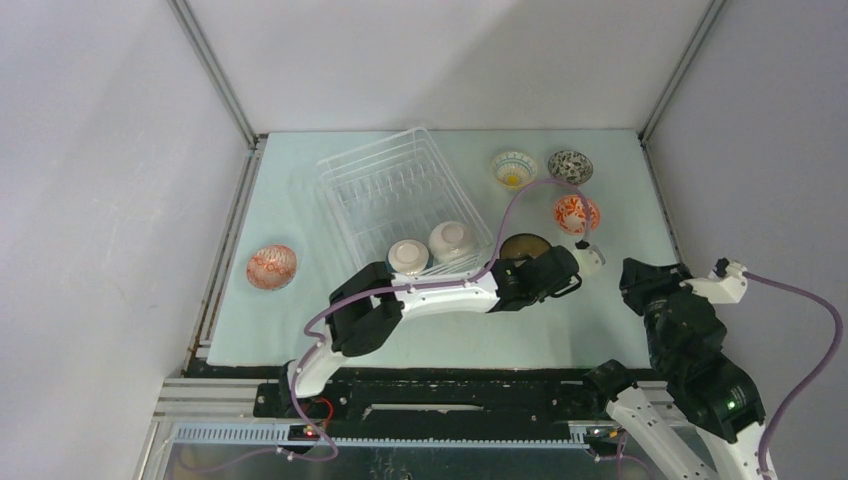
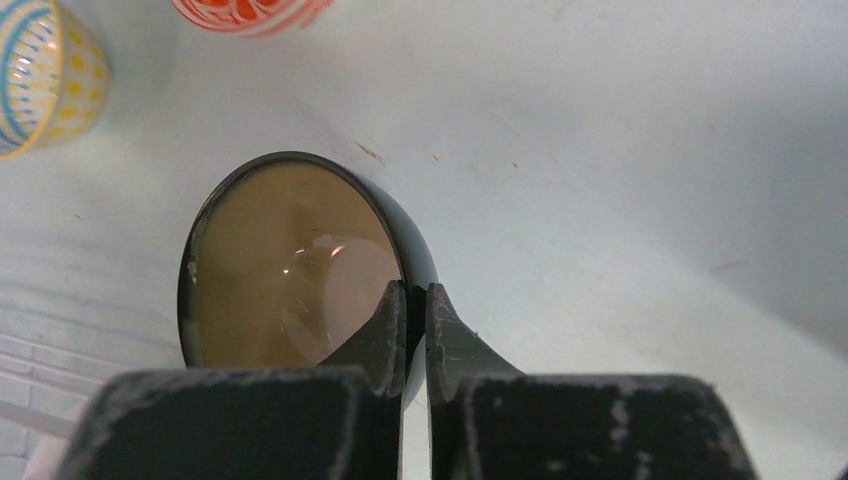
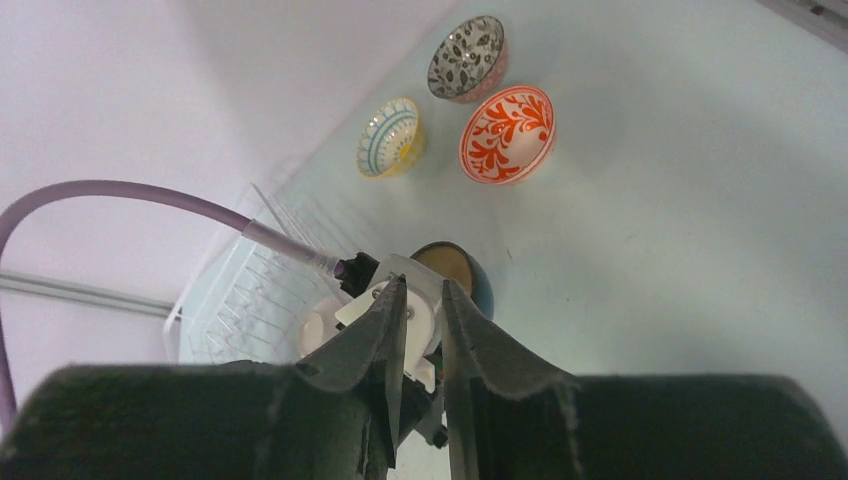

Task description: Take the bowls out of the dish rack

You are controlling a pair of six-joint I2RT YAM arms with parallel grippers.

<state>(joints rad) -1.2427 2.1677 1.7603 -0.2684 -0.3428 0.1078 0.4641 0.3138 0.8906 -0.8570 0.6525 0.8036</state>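
My left gripper will next move outward and down to release the bowl's rim, because the open tabletop before the yellow bowl (image 2: 172,128) is outward of the gripper and below.
The clear plastic dish rack (image 1: 400,190) sits at the middle of the table and holds two pale bowls (image 1: 408,257) (image 1: 451,240) at its near edge. My left gripper (image 2: 417,300) is shut on the right rim of a dark teal bowl (image 2: 290,270) with a tan inside. That bowl (image 1: 524,246) is low over the table, just right of the rack. My right gripper (image 3: 423,300) hangs near the table's right front, its fingers slightly apart with nothing between them, and points toward the left wrist.
A yellow bowl (image 1: 513,168), a speckled bowl (image 1: 570,166) and a red-patterned bowl (image 1: 576,213) stand upright at the back right. Another red-patterned bowl (image 1: 271,267) stands left of the rack. Walls close in the table on three sides.
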